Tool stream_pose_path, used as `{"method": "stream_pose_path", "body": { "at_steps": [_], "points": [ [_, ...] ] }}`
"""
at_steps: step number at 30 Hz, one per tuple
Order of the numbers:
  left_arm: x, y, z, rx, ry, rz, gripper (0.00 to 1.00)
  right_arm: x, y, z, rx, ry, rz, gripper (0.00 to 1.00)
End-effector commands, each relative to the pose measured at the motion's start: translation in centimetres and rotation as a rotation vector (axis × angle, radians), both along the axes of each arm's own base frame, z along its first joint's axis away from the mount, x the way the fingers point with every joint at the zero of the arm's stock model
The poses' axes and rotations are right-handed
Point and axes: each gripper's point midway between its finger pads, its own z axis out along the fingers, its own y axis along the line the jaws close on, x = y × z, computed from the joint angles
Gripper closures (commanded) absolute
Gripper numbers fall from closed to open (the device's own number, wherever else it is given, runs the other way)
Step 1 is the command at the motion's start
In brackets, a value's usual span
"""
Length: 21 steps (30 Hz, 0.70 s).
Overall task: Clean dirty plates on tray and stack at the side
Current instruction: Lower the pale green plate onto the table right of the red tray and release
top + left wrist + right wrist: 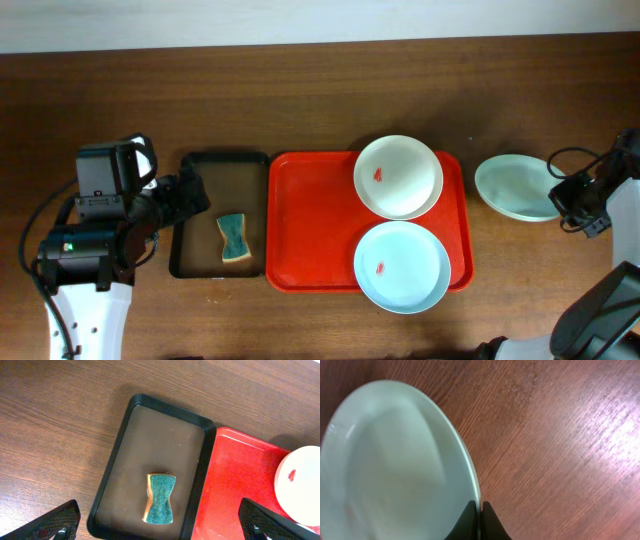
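My right gripper shifts toward the red tray next and brings the mint plate level down onto the wood beside it, since the plate still hangs tilted.
The red tray (310,230) holds a white plate (398,176) at its back right and a pale blue plate (402,266) at its front right, each with a small red smear. A mint green plate (516,187) is off the tray at the right, over the wood. My right gripper (480,506) is shut on that mint plate (395,465), pinching its rim. My left gripper (160,525) hangs open over the black-rimmed tray, its fingers (50,522) wide on either side of a green sponge (160,498).
A narrow black-rimmed brown tray (205,175) with the sponge (234,238) lies left of the red tray (235,480). Cables trail by the right arm (590,195). Bare wooden table lies behind and in front of the trays.
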Motion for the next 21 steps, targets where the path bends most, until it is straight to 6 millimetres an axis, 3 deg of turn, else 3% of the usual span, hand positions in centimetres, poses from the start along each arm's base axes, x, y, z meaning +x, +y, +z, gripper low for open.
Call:
{"method": "stream_pose_path", "body": {
  "at_steps": [1, 7, 10, 11, 13, 14, 17, 21],
  "points": [
    [0.1, 0.1, 0.4, -0.009, -0.011, 0.01, 0.01, 0.0, 0.0, -1.8, 0.005, 0.022, 0.027, 0.96],
    [0.1, 0.1, 0.4, -0.009, -0.011, 0.01, 0.01, 0.3, 0.9, -5.5, 0.059, 0.058, 0.049, 0.96],
    [0.1, 0.1, 0.4, -0.009, -0.011, 0.01, 0.01, 0.4, 1.7, -6.2, 0.072, 0.084, 0.08, 0.95],
    [0.1, 0.1, 0.4, -0.009, -0.011, 0.01, 0.01, 0.4, 2.0, -6.3, 0.075, 0.088, 0.088, 0.91],
    [0.1, 0.1, 0.4, -0.009, -0.011, 0.01, 0.01, 0.3, 3.2, -6.4, 0.107, 0.099, 0.159, 0.65],
    [0.1, 0.1, 0.4, -0.009, -0.011, 0.01, 0.01, 0.6, 4.4, -6.2, 0.156, 0.076, 0.262, 0.59],
    [0.1, 0.1, 0.4, -0.009, -0.011, 0.01, 0.01, 1.2, 5.9, -4.2, 0.241, 0.051, 0.296, 0.59],
    [0.1, 0.1, 0.4, -0.009, -0.011, 0.01, 0.01, 0.5, 8.1, -0.9, 0.259, 0.051, 0.403, 0.56]
  ]
}}
